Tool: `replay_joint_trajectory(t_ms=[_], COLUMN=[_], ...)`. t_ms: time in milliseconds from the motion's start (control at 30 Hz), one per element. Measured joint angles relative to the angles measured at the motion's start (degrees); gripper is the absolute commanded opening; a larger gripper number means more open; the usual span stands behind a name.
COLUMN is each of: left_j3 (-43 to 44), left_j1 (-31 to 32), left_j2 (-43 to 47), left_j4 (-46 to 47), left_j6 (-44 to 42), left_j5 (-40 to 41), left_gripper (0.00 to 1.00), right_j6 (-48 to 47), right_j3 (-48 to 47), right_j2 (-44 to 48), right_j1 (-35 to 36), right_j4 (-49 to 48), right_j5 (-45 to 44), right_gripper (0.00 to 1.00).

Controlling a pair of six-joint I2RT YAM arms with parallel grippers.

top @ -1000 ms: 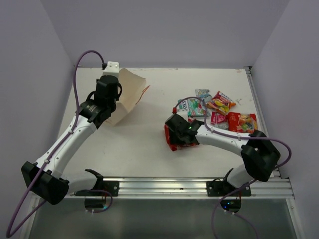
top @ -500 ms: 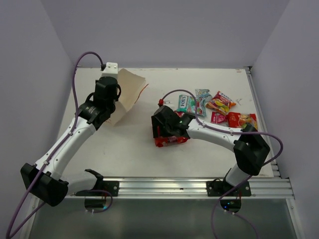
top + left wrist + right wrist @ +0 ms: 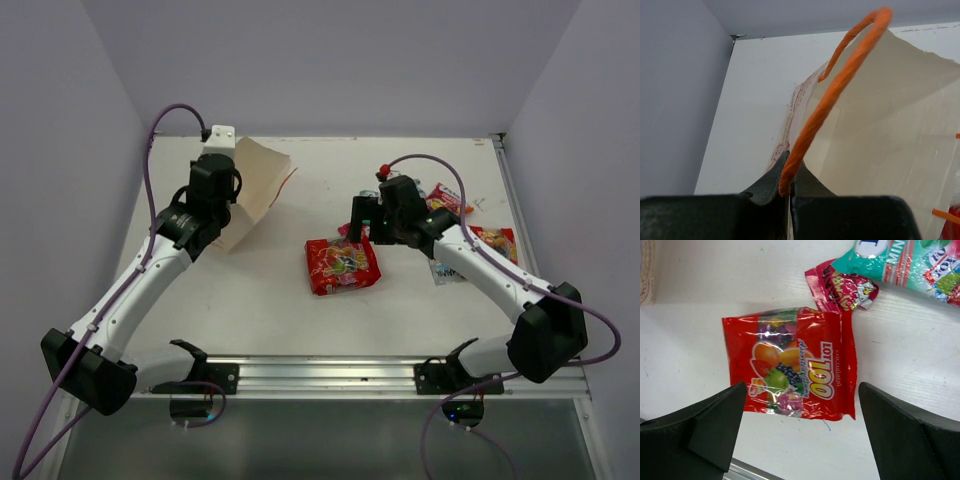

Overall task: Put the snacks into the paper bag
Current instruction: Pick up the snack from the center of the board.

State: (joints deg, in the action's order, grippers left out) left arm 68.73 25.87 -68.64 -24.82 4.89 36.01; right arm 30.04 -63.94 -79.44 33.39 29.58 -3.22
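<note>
I will lower my right gripper and bring it back onto the packet's edge farthest from the bag, since the large red snack packet [image 3: 342,265] lies flat and uncovered.
A large red snack packet [image 3: 342,265] lies flat near the table's middle, also in the right wrist view [image 3: 795,365]. My right gripper [image 3: 370,220] [image 3: 802,390] hovers above it, open, with nothing between the fingers. More snacks lie behind the right arm: a magenta packet [image 3: 840,287], a teal-white one [image 3: 900,262], a multicoloured one [image 3: 445,203] and a second red one [image 3: 495,240]. The paper bag [image 3: 258,185] [image 3: 880,125] lies tilted at the back left. My left gripper [image 3: 213,195] [image 3: 789,172] is shut on its orange cord handle [image 3: 840,75].
Grey walls close in the table on the left, back and right. A metal rail [image 3: 330,372] runs along the near edge between the arm bases. The right arm's purple cable [image 3: 440,165] loops over the snack pile.
The right gripper carried the red packet leftward, let it go on the table, opened wide and drew back up and to the right. The left arm and bag stayed put.
</note>
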Motion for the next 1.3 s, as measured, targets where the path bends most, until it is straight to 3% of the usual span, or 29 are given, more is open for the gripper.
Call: replay_joint_trajectory(t_ms=[333, 867, 1100, 1167, 1300], left_j3=[0.0, -0.1, -0.1, -0.1, -0.1], left_j1=[0.0, -0.3, -0.4, -0.4, -0.5], left_j2=[0.0, 0.0, 0.0, 0.0, 0.0], left_j4=[0.0, 0.0, 0.0, 0.0, 0.0], left_j6=[0.0, 0.0, 0.0, 0.0, 0.0], left_j5=[0.0, 0.0, 0.0, -0.1, -0.3], left_gripper=[0.0, 0.0, 0.0, 0.0, 0.0], right_j6=[-1.1, 0.9, 2.1, 2.6, 3.1], right_j3=[10.3, 19.1, 21.5, 22.1, 22.3], right_j2=[-0.9, -12.7, -14.7, -14.7, -14.4], right_j1=[-10.7, -14.6, -14.6, -14.7, -14.7], right_j4=[-5.7, -24.5, -32.8, -34.2, -35.8], right_j5=[15.3, 30.7, 36.0, 37.1, 38.7], right_gripper=[0.99, 0.98, 0.61, 0.56, 0.33])
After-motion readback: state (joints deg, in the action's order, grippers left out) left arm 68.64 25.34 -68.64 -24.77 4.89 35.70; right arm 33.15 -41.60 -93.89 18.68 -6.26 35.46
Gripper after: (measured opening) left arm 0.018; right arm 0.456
